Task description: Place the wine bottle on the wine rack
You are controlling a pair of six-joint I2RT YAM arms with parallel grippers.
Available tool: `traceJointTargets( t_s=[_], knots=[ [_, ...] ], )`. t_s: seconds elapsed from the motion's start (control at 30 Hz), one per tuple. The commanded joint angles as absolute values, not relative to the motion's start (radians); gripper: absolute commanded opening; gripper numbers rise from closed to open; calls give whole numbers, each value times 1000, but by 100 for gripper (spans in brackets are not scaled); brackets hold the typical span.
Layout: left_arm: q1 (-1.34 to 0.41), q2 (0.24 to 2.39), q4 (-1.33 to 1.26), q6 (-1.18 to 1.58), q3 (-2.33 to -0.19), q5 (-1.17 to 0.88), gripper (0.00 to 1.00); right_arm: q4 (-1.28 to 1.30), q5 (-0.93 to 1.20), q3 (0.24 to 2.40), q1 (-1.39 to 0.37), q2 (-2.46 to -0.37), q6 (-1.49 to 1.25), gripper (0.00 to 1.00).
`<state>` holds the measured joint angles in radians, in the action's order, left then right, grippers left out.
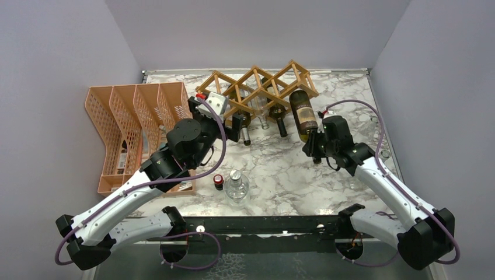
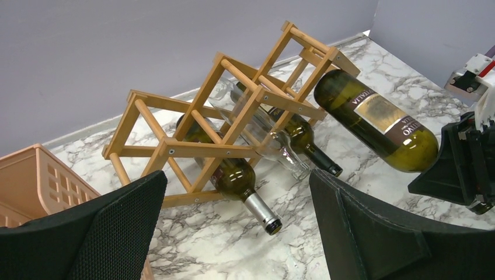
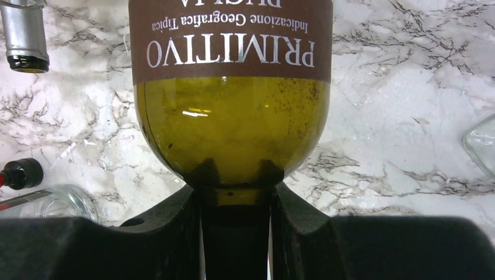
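The right gripper pushes outward next and releases the bottle in the rack's empty end cell [image 1: 290, 80], as that opening lies farther outward, past the bottle's base.
The light-brown wooden wine rack [image 1: 257, 86] stands at the back of the marble table; it also shows in the left wrist view [image 2: 227, 111]. Three bottles lie in its cells, necks toward me. My right gripper [image 1: 316, 146] is shut on the neck of a green wine bottle with a brown label [image 1: 303, 114], whose base rests at the rack's right end. The bottle fills the right wrist view [image 3: 230, 87] and shows in the left wrist view [image 2: 376, 119]. My left gripper [image 1: 238, 129] is open and empty in front of the rack's left cells.
An orange mesh file organiser [image 1: 125, 125] stands at the left. A clear glass bottle [image 1: 236, 185] and a small dark red-capped bottle [image 1: 218, 181] stand near the front centre. Walls close in behind and at both sides.
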<state>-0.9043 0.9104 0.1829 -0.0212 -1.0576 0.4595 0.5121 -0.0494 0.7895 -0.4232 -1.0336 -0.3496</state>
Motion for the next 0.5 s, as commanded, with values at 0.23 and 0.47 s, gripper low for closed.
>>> traceJointTargets(
  t_s=[0.23,0.47],
  knots=[
    [-903,884,189,7,-1056,436,99,335,-104,857,-422,-1117,-333,1],
    [-903,878,214,35,-1075,389,99,280,-97,902,-422,-1189,-278,1]
  ],
)
